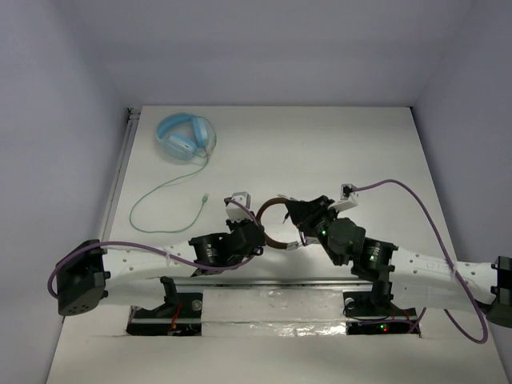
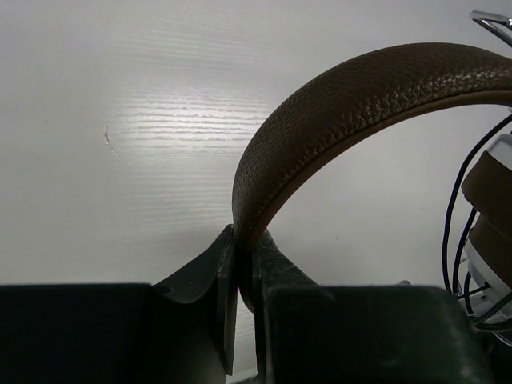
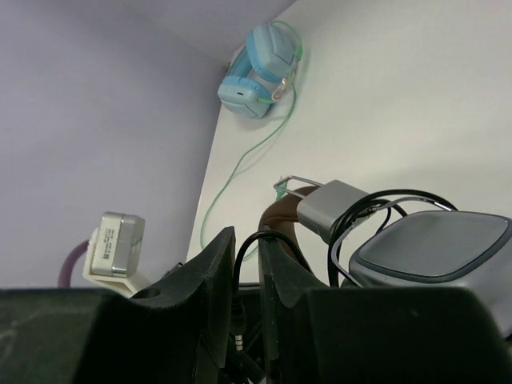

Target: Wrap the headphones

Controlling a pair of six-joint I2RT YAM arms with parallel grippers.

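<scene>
The headband (image 2: 352,104) of the headphones goes outward and down next. My left gripper releases it on the open middle of the table, which lies bare beyond both arms.
The headphones (image 1: 270,211) stand between my two arms near the table's front. Their brown leather headband (image 2: 352,104) is pinched in my left gripper (image 2: 244,240), which is shut on it. A silver-and-brown ear cup (image 2: 490,228) with thin black cable (image 2: 453,232) looped round it shows at the right edge. In the right wrist view my right gripper (image 3: 246,240) stands slightly open. The black cable's end (image 3: 258,242) arcs between its fingers, and the plug (image 3: 238,322) hangs loose in the gap. The grey ear cup (image 3: 432,248) and silver yoke (image 3: 332,206) sit just to its right.
Light blue headphones (image 1: 184,138) lie at the back left, with their pale green cable (image 1: 160,194) trailing forward. White walls enclose the table on three sides. Purple cables (image 1: 416,200) loop off both arms.
</scene>
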